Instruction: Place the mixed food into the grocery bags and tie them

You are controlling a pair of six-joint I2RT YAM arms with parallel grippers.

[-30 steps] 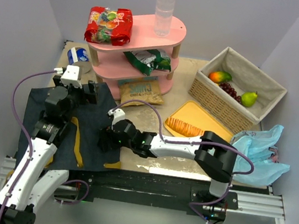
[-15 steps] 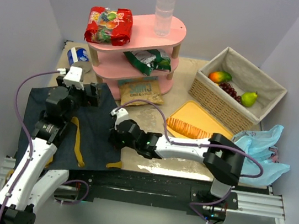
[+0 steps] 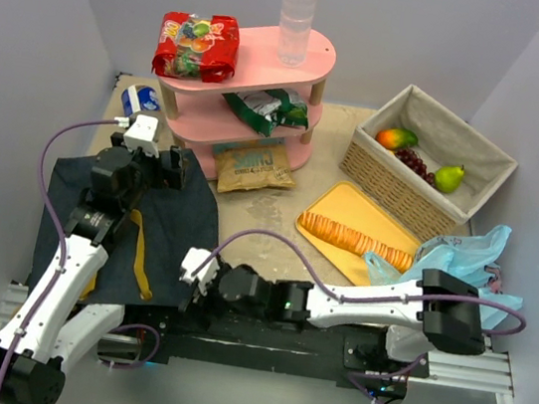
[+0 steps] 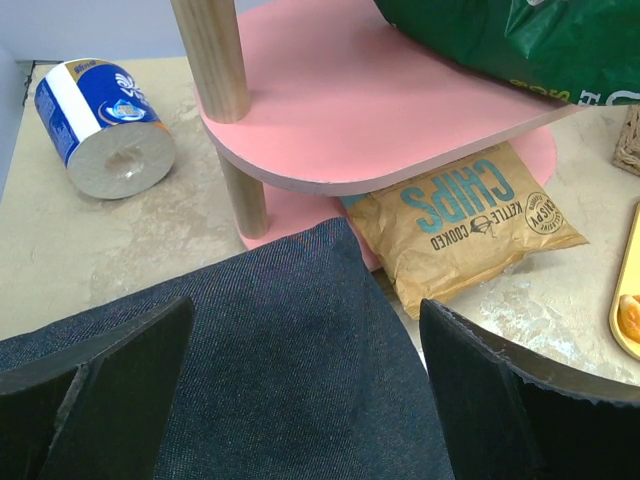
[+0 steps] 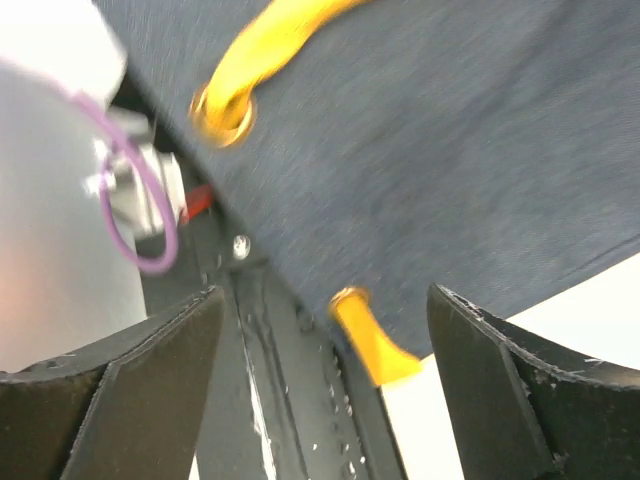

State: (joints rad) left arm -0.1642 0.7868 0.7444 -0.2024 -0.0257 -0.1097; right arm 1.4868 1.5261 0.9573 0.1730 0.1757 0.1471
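Observation:
The tote's near corner (image 5: 413, 331) is below my right gripper, and the end of that corner is free beside the yellow handle end, so my right gripper needs to turn and lower its open fingers around it.
The navy denim tote (image 3: 170, 233) lies flat at the table's left, its yellow handles (image 3: 140, 262) on top. My left gripper (image 3: 167, 170) hangs open over its far corner (image 4: 280, 350), nothing between the fingers (image 4: 500, 390). My right gripper (image 3: 195, 272) is open at the tote's near right corner, a yellow handle end (image 5: 370, 335) between its jaws, ungripped. The light-blue plastic bag (image 3: 470, 275) lies crumpled at the right. The pink shelf (image 3: 259, 60) holds the red snack pack (image 3: 196, 46), bottle (image 3: 296, 20), green crisps (image 3: 272, 110) and tan crisps (image 3: 252, 166). Bread (image 3: 355, 237) rests on a yellow tray.
A wicker basket (image 3: 384, 173) at the back right holds the mango (image 3: 396, 137), grapes (image 3: 415, 163) and pear (image 3: 449, 177). A blue and white tin (image 3: 141, 101) lies on its side left of the shelf. The black rail (image 5: 270, 400) runs under the right gripper.
My right arm has swung from the tote's right edge down to its near corner at the table's front. The left gripper has edged slightly toward the shelf.

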